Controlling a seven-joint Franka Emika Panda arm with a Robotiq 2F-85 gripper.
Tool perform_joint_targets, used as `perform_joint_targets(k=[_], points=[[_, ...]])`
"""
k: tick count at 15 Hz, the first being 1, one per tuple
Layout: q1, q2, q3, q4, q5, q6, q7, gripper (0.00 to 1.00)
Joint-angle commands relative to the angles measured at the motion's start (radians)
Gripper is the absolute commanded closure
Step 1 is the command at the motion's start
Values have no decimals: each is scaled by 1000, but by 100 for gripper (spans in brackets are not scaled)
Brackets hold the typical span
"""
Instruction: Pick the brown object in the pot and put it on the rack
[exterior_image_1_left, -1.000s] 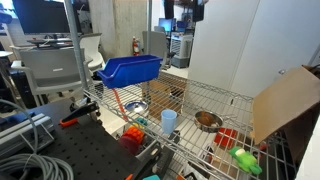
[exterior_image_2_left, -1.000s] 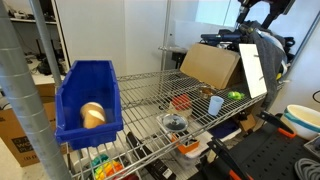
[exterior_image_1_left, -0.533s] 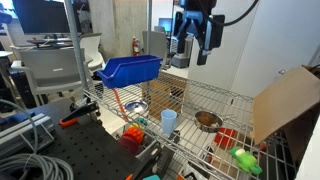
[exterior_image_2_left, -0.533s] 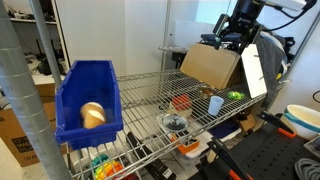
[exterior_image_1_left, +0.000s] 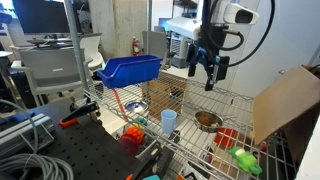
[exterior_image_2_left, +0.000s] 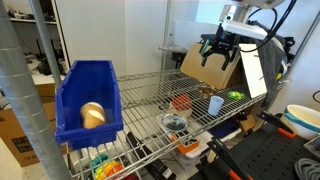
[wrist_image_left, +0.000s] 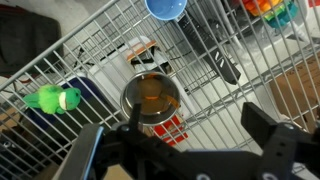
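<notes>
The robot's gripper has to move down past the rim of the silver pot and close on the brown object.
The silver pot (wrist_image_left: 126, 102) stands on the wire rack (wrist_image_left: 230, 100), right below the camera in the wrist view. The brown object (wrist_image_left: 152, 94) lies inside it. My gripper (wrist_image_left: 180, 150) is open and empty; its two dark fingers frame the bottom of the wrist view. In both exterior views the gripper (exterior_image_1_left: 207, 72) (exterior_image_2_left: 220, 52) hangs well above the rack (exterior_image_1_left: 240, 98) (exterior_image_2_left: 140, 95) (exterior_image_2_left: 181, 101), over the pot (exterior_image_1_left: 216, 125). The brown object (exterior_image_1_left: 207, 120) shows as a small lump in the pot.
A light blue cup (exterior_image_1_left: 169, 121) (wrist_image_left: 167, 8) stands next to the pot. A green toy (exterior_image_1_left: 243, 160) (wrist_image_left: 55, 99) lies nearby. A blue bin (exterior_image_1_left: 130, 68) (exterior_image_2_left: 85, 100) sits at one rack end, and a cardboard box (exterior_image_1_left: 285, 100) (exterior_image_2_left: 210, 65) at the other. An orange-red ridged item (exterior_image_1_left: 132, 133) lies lower down.
The gripper has come into view from above and moved down, and is still moving down toward the pot. Nothing on the rack has moved.
</notes>
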Motion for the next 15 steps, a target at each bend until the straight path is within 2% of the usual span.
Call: perform_joint_targets(k=[1,11,12,13,15], points=[[18,97,-30,91,-9,0,12,0],[36,255,-80,215,-26,4,39,0],[41,267,-85,224,-28,1,46,3],[44,277,-90,231,-29,-1,51,27],[52,297,-99,245,-32,1,61,31]])
